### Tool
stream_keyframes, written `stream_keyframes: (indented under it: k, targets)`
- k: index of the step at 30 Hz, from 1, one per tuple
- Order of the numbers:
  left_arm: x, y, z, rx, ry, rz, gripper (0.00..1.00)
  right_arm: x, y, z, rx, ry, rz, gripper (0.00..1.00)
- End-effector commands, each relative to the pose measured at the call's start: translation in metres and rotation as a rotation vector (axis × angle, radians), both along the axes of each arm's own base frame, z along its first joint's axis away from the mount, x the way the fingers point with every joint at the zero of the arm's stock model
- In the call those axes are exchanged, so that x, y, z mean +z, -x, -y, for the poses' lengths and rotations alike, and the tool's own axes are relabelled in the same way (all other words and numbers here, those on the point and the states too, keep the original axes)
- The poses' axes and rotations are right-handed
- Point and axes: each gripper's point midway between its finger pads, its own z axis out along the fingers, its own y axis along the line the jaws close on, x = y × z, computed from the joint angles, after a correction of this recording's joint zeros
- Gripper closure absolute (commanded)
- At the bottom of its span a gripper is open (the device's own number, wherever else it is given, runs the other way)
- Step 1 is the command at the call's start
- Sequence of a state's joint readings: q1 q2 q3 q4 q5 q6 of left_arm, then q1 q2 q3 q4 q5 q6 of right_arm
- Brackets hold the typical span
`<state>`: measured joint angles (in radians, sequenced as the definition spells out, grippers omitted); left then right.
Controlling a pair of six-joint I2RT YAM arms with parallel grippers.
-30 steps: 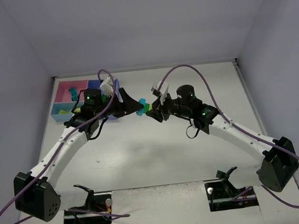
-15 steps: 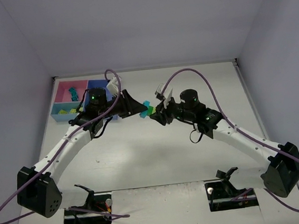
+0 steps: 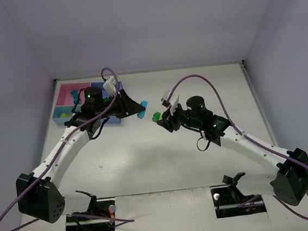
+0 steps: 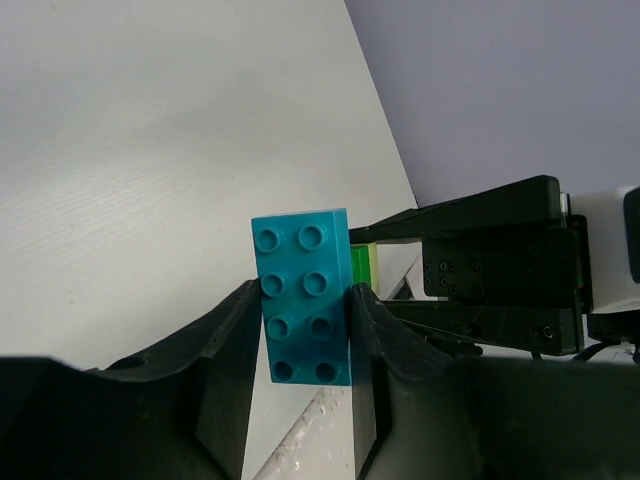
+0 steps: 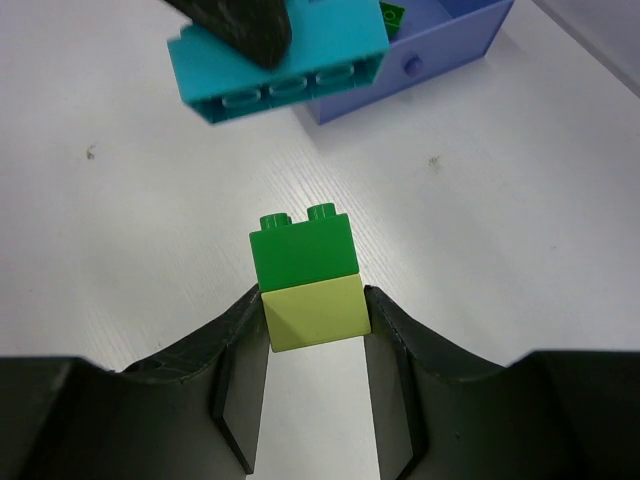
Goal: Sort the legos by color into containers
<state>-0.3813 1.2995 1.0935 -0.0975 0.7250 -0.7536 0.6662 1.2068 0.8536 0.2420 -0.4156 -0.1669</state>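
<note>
My left gripper carries its brick outward and to the left in the top view next, over the pink tray (image 3: pixel 66 94) already holding teal, and releases it.
My left gripper (image 3: pixel 137 109) is shut on a teal brick (image 3: pixel 141 109), held above the table; it fills the left wrist view (image 4: pixel 305 295) between the fingers and shows at the top of the right wrist view (image 5: pixel 280 60). My right gripper (image 3: pixel 159 117) is shut on a joined pair, a dark green brick (image 5: pixel 303 245) on a yellow-green brick (image 5: pixel 315 312), seen small from above (image 3: pixel 156 116). The two held pieces are apart, a short gap between them. The pink tray (image 3: pixel 66 94), light-blue tray (image 3: pixel 61 114) and medium-blue tray (image 5: pixel 440 45) sit at the far left, with bricks inside.
Purple cables loop over both arms. The white table's walls close in at the back and sides. A teal brick (image 3: pixel 74 94) lies in the pink tray. The left arm covers most of the medium-blue tray from above.
The teal brick and the green pair were pressed together between the grippers; now they have come apart. My left gripper has drawn back left with the teal brick, my right holds the pair.
</note>
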Motion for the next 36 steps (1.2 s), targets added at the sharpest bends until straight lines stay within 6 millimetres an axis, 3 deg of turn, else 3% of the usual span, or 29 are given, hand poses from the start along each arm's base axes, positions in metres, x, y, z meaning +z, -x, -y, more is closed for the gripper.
stream_keyframes:
  k: [1,6,9,10,14,18,19,21,22,24,25,26,27,28,29,30,31,32,34,36]
  targets:
    - [0.033,-0.012,-0.004,0.005,0.024,0.113,1.00,0.016,-0.011,0.003,-0.026,-0.018,0.071,1.00]
    - [0.035,-0.021,-0.022,0.051,0.005,0.131,1.00,0.014,-0.016,0.005,-0.027,-0.011,0.070,1.00]
    - [0.031,-0.045,-0.057,0.168,-0.036,0.127,1.00,0.012,-0.016,0.004,-0.024,-0.010,0.065,1.00]
    - [0.016,-0.061,-0.086,0.270,-0.114,0.104,1.00,0.010,-0.017,0.004,-0.026,-0.006,0.061,1.00]
    - [0.000,-0.102,-0.165,0.519,-0.297,0.096,1.00,0.007,-0.015,0.004,-0.023,-0.007,0.048,1.00]
    - [-0.005,-0.139,-0.224,0.673,-0.428,0.110,1.00,0.005,-0.012,0.004,-0.020,-0.011,0.038,1.00]
    - [-0.017,-0.150,-0.236,0.703,-0.462,0.085,1.00,0.005,-0.011,0.004,-0.016,-0.012,0.034,1.00]
    - [-0.010,-0.169,-0.268,0.801,-0.500,0.097,1.00,0.005,-0.010,0.003,-0.012,-0.018,0.029,1.00]
    - [-0.029,-0.182,-0.277,0.813,-0.518,0.056,1.00,0.005,-0.010,0.003,-0.011,-0.019,0.027,1.00]
    - [-0.023,-0.203,-0.294,0.856,-0.515,0.072,0.98,0.005,-0.009,0.002,-0.008,-0.022,0.024,1.00]
    - [-0.045,-0.216,-0.299,0.852,-0.530,0.031,0.97,0.005,-0.009,0.002,-0.006,-0.020,0.023,1.00]
    - [-0.036,-0.227,-0.303,0.865,-0.526,0.053,0.95,0.006,-0.009,0.001,-0.003,-0.023,0.021,1.00]
    - [-0.040,-0.235,-0.308,0.872,-0.530,0.046,0.94,0.006,-0.009,0.000,0.000,-0.024,0.018,1.00]
    - [-0.060,-0.245,-0.311,0.865,-0.538,0.011,0.90,0.005,-0.009,0.000,0.001,-0.024,0.015,1.00]
    - [-0.064,-0.251,-0.313,0.867,-0.538,0.002,0.86,0.006,-0.010,-0.001,0.004,-0.025,0.014,1.00]
    - [-0.058,-0.258,-0.317,0.877,-0.536,0.015,0.80,0.005,-0.009,-0.002,0.005,-0.022,0.010,1.00]
    - [-0.073,-0.264,-0.320,0.875,-0.548,-0.010,0.65,0.005,-0.010,-0.002,0.005,-0.022,0.009,1.00]
    - [-0.069,-0.270,-0.322,0.878,-0.547,-0.002,0.58,0.005,-0.011,-0.002,0.005,-0.022,0.009,1.00]
    - [-0.081,-0.276,-0.323,0.862,-0.550,-0.017,0.44,0.006,-0.011,-0.003,0.004,-0.023,0.007,1.00]
    - [-0.079,-0.277,-0.319,0.837,-0.539,-0.012,0.39,0.008,-0.011,-0.003,0.006,-0.025,0.009,1.00]
